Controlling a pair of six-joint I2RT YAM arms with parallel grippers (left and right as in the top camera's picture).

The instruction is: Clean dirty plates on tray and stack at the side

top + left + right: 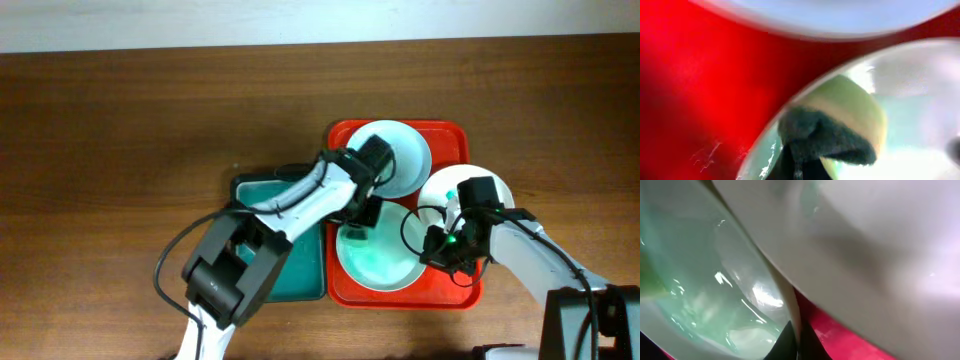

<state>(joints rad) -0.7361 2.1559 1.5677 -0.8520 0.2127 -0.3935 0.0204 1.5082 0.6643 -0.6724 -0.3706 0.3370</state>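
The dark green tray has open room. Next, my left gripper lifts off the near plate, then lowers the yellow-green sponge onto the green tray's bottom (299, 268).
The red tray (440, 298) holds three plates. The near plate (385, 265) has teal smears. A cleaner plate (402, 150) lies at the back and another plate (440, 187) at the right. My left gripper (357, 222) is shut on a yellow-green sponge with a dark scouring side (850, 110), pressed on the near plate's left edge (920, 115). My right gripper (437, 247) is shut on the near plate's right rim; the right wrist view shows its fingers (795, 341) pinching that rim, with the smeared plate (705, 295) to the left.
A dark green tray (300, 275) lies against the red tray's left side, partly under my left arm. The wooden table (120, 150) spreads to the left and back. The right plate (880, 255) overhangs the tray's right edge, close above my right gripper.
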